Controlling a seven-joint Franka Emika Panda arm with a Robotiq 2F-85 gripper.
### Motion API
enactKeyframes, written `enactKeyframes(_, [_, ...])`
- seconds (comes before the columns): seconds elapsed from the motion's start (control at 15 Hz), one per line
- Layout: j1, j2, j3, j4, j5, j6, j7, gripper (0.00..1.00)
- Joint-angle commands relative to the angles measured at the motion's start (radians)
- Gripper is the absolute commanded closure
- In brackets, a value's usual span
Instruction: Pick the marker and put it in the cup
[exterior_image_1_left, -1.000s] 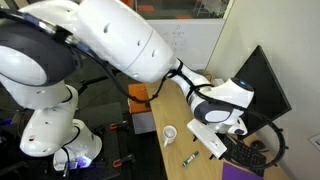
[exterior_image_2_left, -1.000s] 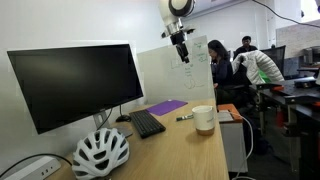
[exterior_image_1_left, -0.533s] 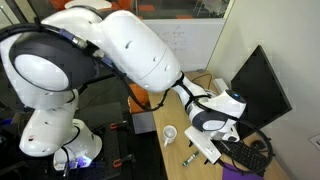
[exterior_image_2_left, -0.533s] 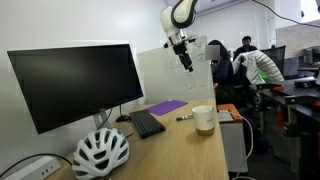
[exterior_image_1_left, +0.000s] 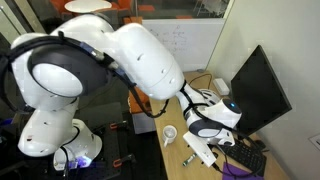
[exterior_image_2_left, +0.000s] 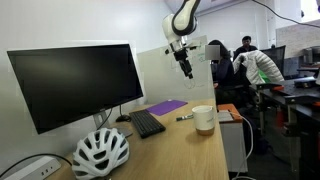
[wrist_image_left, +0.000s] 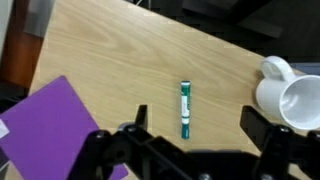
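Note:
I should move my gripper down from well above the desk to the marker's near end (wrist_image_left: 185, 129), because its open fingers are already lined up on both sides of it.
The marker (wrist_image_left: 185, 108), a slim green pen with a white band, lies flat on the wooden desk in the wrist view, pointing away from the camera. It also shows as a small dark stick beside the cup in an exterior view (exterior_image_2_left: 185, 118). The white cup (wrist_image_left: 292, 98) stands upright to the marker's right; it shows in both exterior views (exterior_image_2_left: 203, 118) (exterior_image_1_left: 170, 133). My gripper (wrist_image_left: 197, 130) is open and empty, its two fingers on either side of the marker's near end. It hangs well above the desk (exterior_image_2_left: 186, 68).
A purple mat (wrist_image_left: 45, 130) lies left of the marker. A black keyboard (exterior_image_2_left: 147, 123), a monitor (exterior_image_2_left: 75, 80) and a white helmet (exterior_image_2_left: 100, 152) sit further along the desk. People sit in the background beyond the desk end.
The arm has moved straight down over the last second, bringing the gripper lower toward the desk above the marker. Marker and cup have not moved.

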Motion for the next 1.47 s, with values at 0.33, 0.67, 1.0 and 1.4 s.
enactKeyframes(0.33, [-0.112, 0.306, 0.115, 0.071, 0.040, 0.313, -0.054, 0.00])
enactKeyframes(0.67, [-0.094, 0.458, 0.114, 0.211, 0.018, 0.305, -0.012, 0.06])
enactKeyframes(1.0, [-0.085, 0.577, 0.131, 0.354, 0.020, 0.270, -0.005, 0.21])
enactKeyframes(1.4, [-0.059, 0.648, 0.125, 0.443, 0.016, 0.247, 0.023, 0.70])
